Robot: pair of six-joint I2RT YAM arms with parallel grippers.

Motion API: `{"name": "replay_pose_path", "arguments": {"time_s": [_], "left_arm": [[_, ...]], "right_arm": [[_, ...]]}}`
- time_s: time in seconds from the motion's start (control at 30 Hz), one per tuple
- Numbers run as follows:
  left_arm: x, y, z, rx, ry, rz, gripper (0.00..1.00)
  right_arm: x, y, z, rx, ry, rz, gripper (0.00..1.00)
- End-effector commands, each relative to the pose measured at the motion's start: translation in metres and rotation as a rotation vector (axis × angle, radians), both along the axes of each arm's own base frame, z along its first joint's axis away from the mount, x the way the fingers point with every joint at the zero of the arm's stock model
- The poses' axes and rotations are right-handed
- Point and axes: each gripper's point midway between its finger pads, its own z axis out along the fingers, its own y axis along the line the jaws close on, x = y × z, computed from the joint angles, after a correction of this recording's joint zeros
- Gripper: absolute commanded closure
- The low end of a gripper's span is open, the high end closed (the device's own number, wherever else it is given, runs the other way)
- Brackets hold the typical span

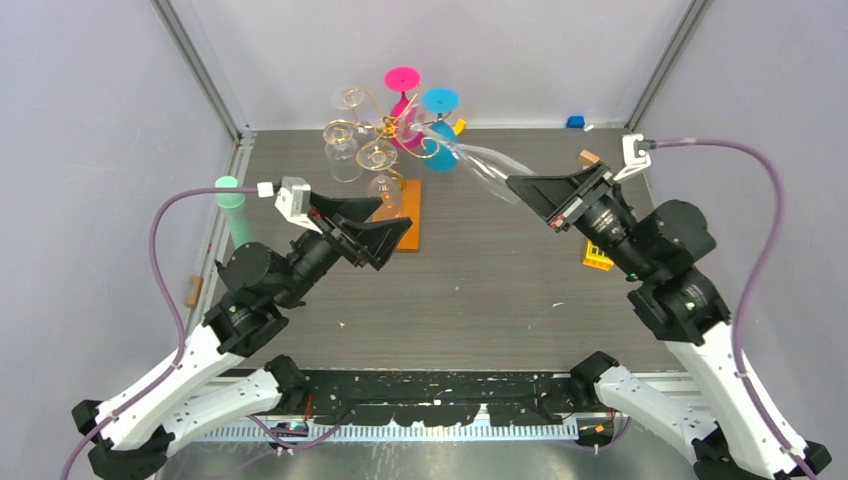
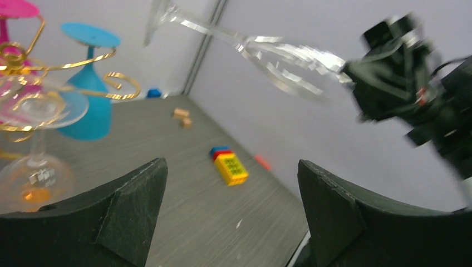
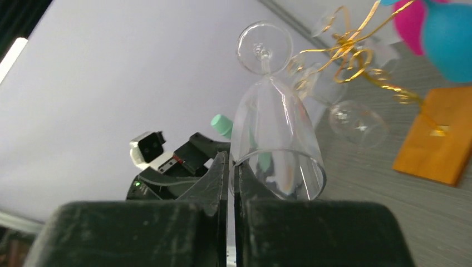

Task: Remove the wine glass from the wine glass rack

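Note:
The patch of bare tabletop beside the orange base is empty. My right gripper should next pull back from the rack (image 1: pixel 385 130), turn its fingers down and lower the glass onto that patch.
My right gripper (image 1: pixel 520 185) is shut on the rim of a clear wine glass (image 1: pixel 485 165), pinching the bowl wall between its fingers (image 3: pixel 229 167). The glass (image 3: pixel 275 133) is tilted with its foot toward the gold wire rack (image 1: pixel 385 130), apart from the arms as far as I can tell. The rack stands on an orange wooden base (image 1: pixel 408 212) and holds pink, blue and clear glasses. The held glass also shows in the left wrist view (image 2: pixel 278 55). My left gripper (image 1: pixel 395 235) is open and empty (image 2: pixel 231 183), raised well above the table.
A mint green cylinder (image 1: pixel 236 208) stands at the left. A yellow toy block (image 1: pixel 597 258) lies under my right arm, also in the left wrist view (image 2: pixel 231 166). Small wooden blocks (image 1: pixel 588 157) and a blue piece (image 1: pixel 575 122) lie at the back right. Walls enclose the table.

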Motion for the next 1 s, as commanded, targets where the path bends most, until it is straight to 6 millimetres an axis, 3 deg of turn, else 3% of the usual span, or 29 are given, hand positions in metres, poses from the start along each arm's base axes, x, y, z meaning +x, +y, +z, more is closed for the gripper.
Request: {"name": "replay_pose_path", "arguments": {"time_s": [0.0, 0.03, 0.07, 0.1, 0.13, 0.33, 0.47, 0.63, 0.77, 0.9, 0.97], "left_arm": [[-0.002, 0.013, -0.049, 0.310, 0.001, 0.040, 0.11], [-0.002, 0.016, -0.056, 0.352, 0.004, 0.045, 0.10], [-0.003, 0.019, -0.062, 0.388, 0.007, 0.049, 0.10], [-0.003, 0.020, -0.069, 0.424, 0.011, 0.050, 0.10], [-0.003, 0.022, -0.075, 0.455, 0.014, 0.051, 0.10], [0.000, 0.026, -0.110, 0.581, 0.067, 0.056, 0.10], [-0.002, 0.021, -0.125, 0.582, 0.075, 0.030, 0.10], [-0.006, 0.019, -0.141, 0.593, 0.098, 0.002, 0.08], [-0.006, 0.022, -0.154, 0.607, 0.117, 0.008, 0.07], [-0.008, 0.026, -0.163, 0.609, 0.125, 0.015, 0.06], [-0.009, 0.027, -0.166, 0.607, 0.128, 0.017, 0.06]], "right_arm": [[0.018, -0.063, -0.018, -0.294, 0.022, -0.362, 1.00], [0.018, -0.073, -0.036, -0.371, 0.085, -0.397, 1.00], [0.023, -0.089, -0.034, -0.413, 0.096, -0.484, 1.00], [0.022, -0.098, -0.051, -0.483, 0.149, -0.510, 1.00], [0.024, -0.110, -0.054, -0.537, 0.168, -0.566, 1.00], [0.033, -0.131, -0.100, -0.898, 0.359, -0.598, 1.00], [0.050, -0.115, -0.133, -1.062, 0.434, -0.497, 1.00], [0.079, -0.074, -0.172, -1.150, 0.483, -0.319, 1.00], [0.100, -0.053, -0.200, -1.217, 0.526, -0.205, 1.00], [0.120, -0.045, -0.226, -1.237, 0.592, -0.116, 1.00], [0.134, -0.049, -0.235, -1.200, 0.636, -0.094, 1.00]]}}
